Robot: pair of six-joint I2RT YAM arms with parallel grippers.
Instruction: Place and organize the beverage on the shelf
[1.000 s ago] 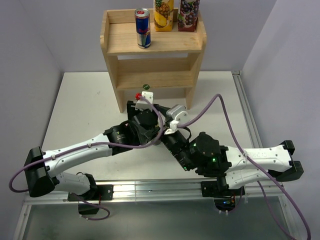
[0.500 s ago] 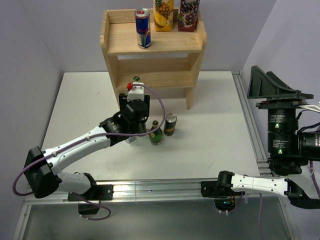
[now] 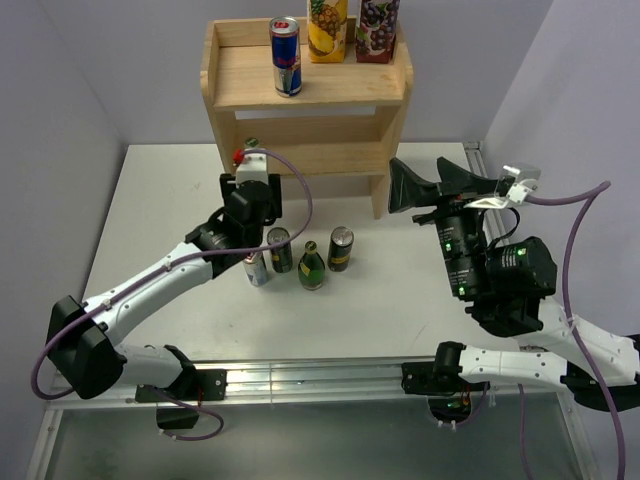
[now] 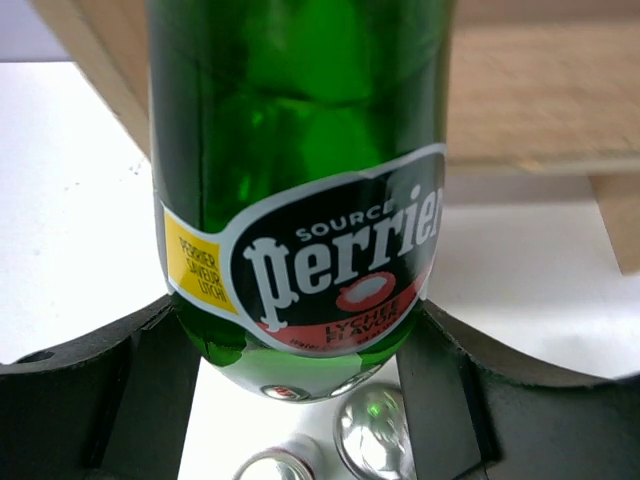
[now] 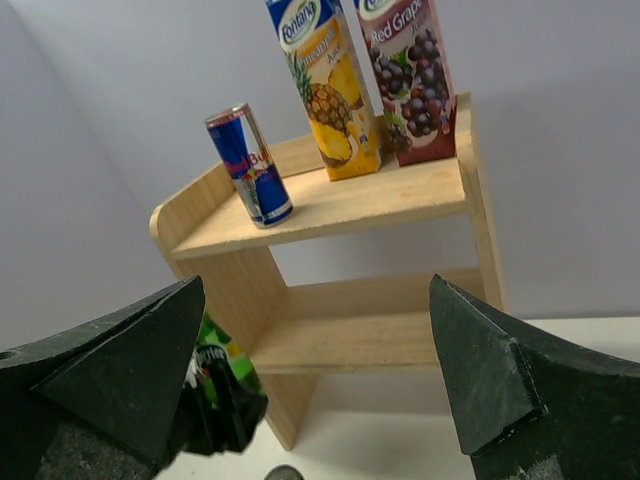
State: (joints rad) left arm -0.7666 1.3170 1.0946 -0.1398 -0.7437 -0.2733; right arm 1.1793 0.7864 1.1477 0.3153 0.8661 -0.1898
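Observation:
My left gripper carries the green bottle outward onto the lower board's empty end by the shelf's side panel next and releases, since that end lies outward of it.
My left gripper (image 3: 249, 188) is shut on a green Perrier bottle (image 3: 252, 143) and holds it upright in the air, just in front of the left end of the wooden shelf (image 3: 240, 90). In the left wrist view the bottle (image 4: 300, 200) fills the gap between the black fingers (image 4: 150, 400). A Red Bull can (image 3: 286, 55), a pineapple carton (image 3: 327, 25) and a grape carton (image 3: 378, 25) stand on the top board. My right gripper (image 3: 428, 186) hangs open and empty to the shelf's right, facing the shelf (image 5: 340, 215).
On the table in front of the shelf stand two cans (image 3: 257, 268) (image 3: 279, 250), a second green bottle (image 3: 311, 265) and a dark can (image 3: 341, 248). The shelf's lower board (image 3: 310, 158) carries nothing. Walls close in on both sides.
The left gripper has carried the Perrier bottle up and back from the group on the table toward the shelf. The right arm has swung away from the middle to the right, raised.

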